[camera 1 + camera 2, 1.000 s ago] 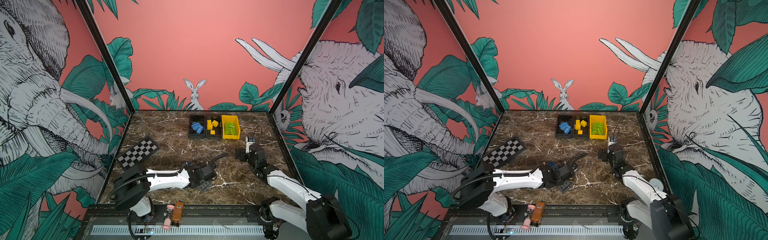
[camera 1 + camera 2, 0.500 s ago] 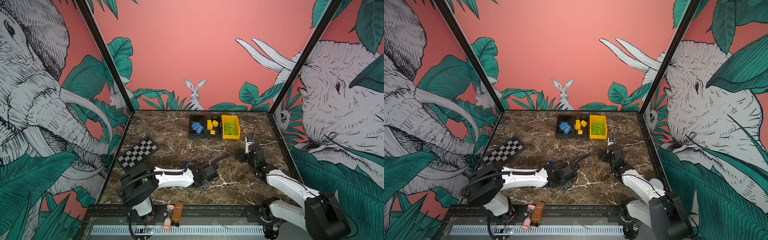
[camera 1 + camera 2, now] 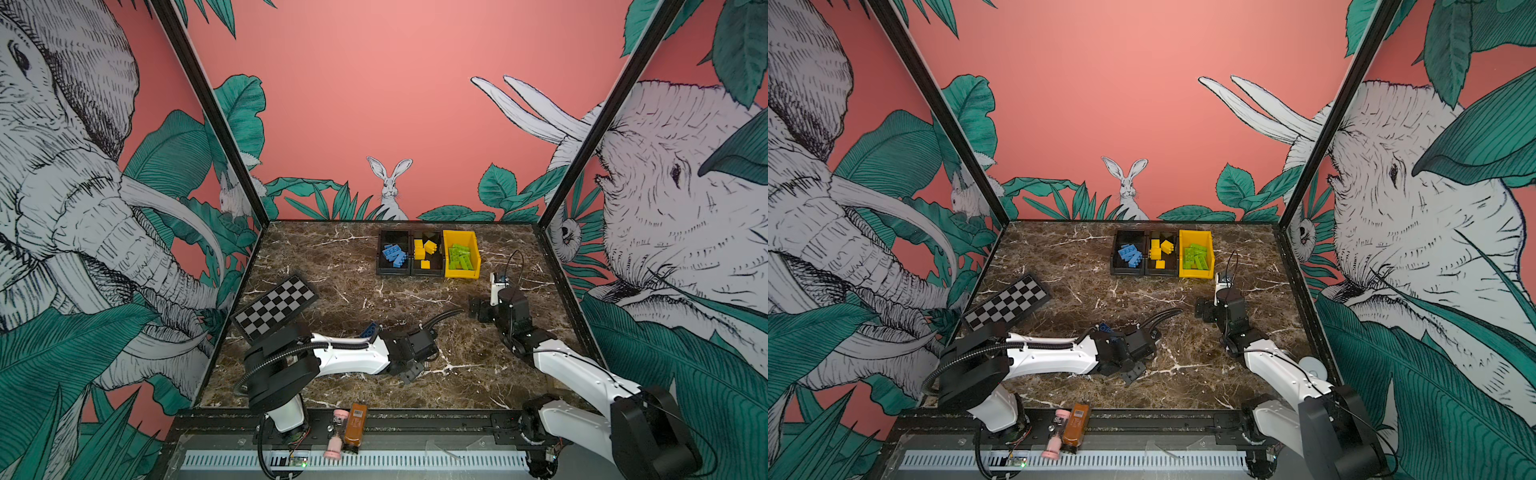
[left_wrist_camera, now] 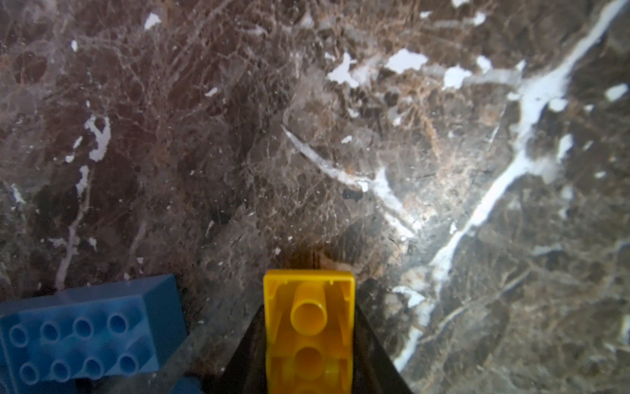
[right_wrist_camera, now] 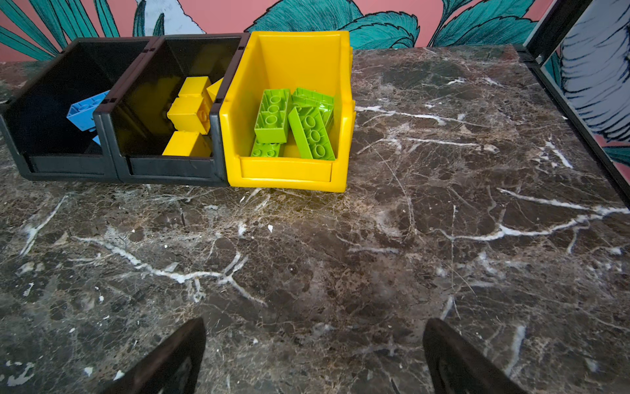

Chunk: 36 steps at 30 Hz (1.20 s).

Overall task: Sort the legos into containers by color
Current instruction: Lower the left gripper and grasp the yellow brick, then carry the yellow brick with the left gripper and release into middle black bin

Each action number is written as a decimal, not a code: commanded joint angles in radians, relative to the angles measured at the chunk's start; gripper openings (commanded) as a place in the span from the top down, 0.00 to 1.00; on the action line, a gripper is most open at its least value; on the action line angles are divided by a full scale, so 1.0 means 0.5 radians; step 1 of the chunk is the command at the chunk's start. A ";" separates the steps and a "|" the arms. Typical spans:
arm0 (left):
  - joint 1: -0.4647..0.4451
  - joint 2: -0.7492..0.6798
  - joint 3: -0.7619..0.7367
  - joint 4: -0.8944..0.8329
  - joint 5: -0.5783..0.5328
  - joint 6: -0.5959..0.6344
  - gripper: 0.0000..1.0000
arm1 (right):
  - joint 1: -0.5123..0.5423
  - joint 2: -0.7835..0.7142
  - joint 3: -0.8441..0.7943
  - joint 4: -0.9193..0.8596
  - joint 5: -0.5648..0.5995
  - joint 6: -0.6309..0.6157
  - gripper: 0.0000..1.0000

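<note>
I will lift the yellow lego with my left gripper and carry it outward over the middle black container (image 3: 431, 257). I will then let it go there, because yellow legos are already inside.
In the left wrist view my left gripper (image 4: 308, 308) is shut on a yellow lego (image 4: 308, 327), hollow underside facing the camera, just over the marble. A blue lego (image 4: 85, 327) lies close beside it. In both top views the left gripper (image 3: 409, 372) is low at the front middle, the yellow lego is hidden under it, and the blue lego (image 3: 370, 331) peeks out behind the arm. At the back stand three containers: a black one (image 3: 392, 271) with blue legos, a black one (image 3: 427, 271) with yellow legos, a yellow one (image 3: 460, 273) with green legos (image 5: 296, 122). My right gripper (image 5: 313, 327) is open and holds nothing, in front of the yellow container (image 5: 286, 170).
A black-and-white checkerboard (image 3: 274, 307) lies at the left of the table. A brown bottle (image 3: 355, 428) and a pink item (image 3: 337, 432) rest on the front rail. Patterned walls close in the left, right and back sides.
My left gripper has gone from open to shut on the yellow lego, and its arm has settled lower. The right arm has not moved.
</note>
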 commanded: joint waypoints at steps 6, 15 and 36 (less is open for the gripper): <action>0.194 -0.042 0.121 0.009 0.054 0.024 0.89 | -0.004 -0.022 -0.021 0.105 0.000 0.001 0.02; 0.496 0.178 0.724 0.196 0.058 0.584 0.89 | -0.005 0.115 0.008 0.132 -0.102 -0.019 0.02; 0.991 1.436 2.447 0.065 0.283 0.976 0.85 | -0.007 0.268 -0.014 0.259 -0.349 -0.077 0.02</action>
